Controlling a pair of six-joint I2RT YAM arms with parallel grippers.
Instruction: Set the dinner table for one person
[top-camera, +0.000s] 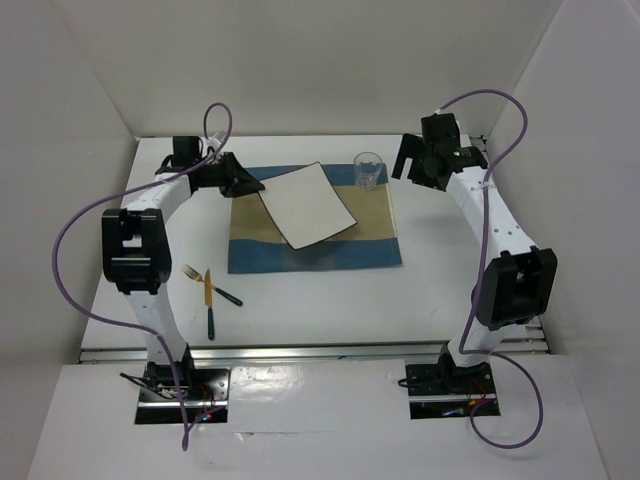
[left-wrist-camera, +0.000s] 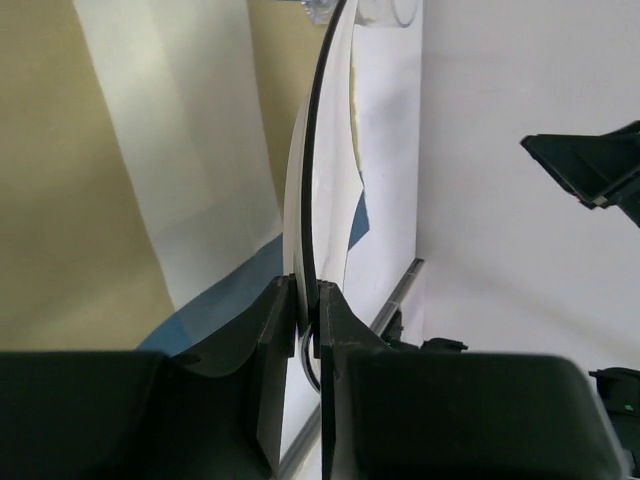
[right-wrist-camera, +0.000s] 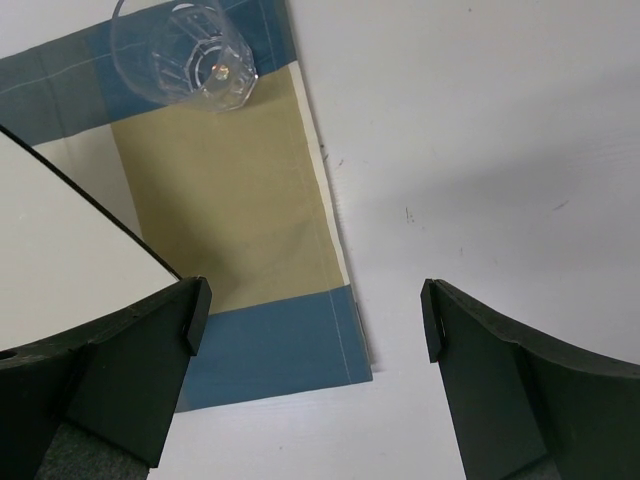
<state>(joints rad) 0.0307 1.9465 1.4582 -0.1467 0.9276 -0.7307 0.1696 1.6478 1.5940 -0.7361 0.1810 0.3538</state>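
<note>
The plate (left-wrist-camera: 318, 150) sits crooked, so my left gripper moves down and toward the right in the top view next, turning it straighter over the placemat's pale middle (left-wrist-camera: 195, 150) to release it.
The white dinner table (top-camera: 330, 300) carries a blue-and-tan striped placemat (top-camera: 372, 228). My left gripper (top-camera: 247, 186) is shut on the left corner of a square white black-rimmed plate (top-camera: 306, 205), which sits turned like a diamond over the placemat. In the left wrist view the plate (left-wrist-camera: 318, 150) shows edge-on between my fingers, with the gripper (left-wrist-camera: 308, 300) clamped on its rim. A clear glass (top-camera: 368, 170) stands on the placemat's far right part. My right gripper (top-camera: 404, 160) is open and empty just right of the glass. In the right wrist view it (right-wrist-camera: 312, 315) hovers over the placemat's corner (right-wrist-camera: 270, 350).
A fork (top-camera: 193, 272) and a knife (top-camera: 210, 305), both gold with black handles, lie crossed on the table at the near left. The glass (right-wrist-camera: 185, 55) and the plate's edge (right-wrist-camera: 60, 240) show in the right wrist view. White walls close in on three sides.
</note>
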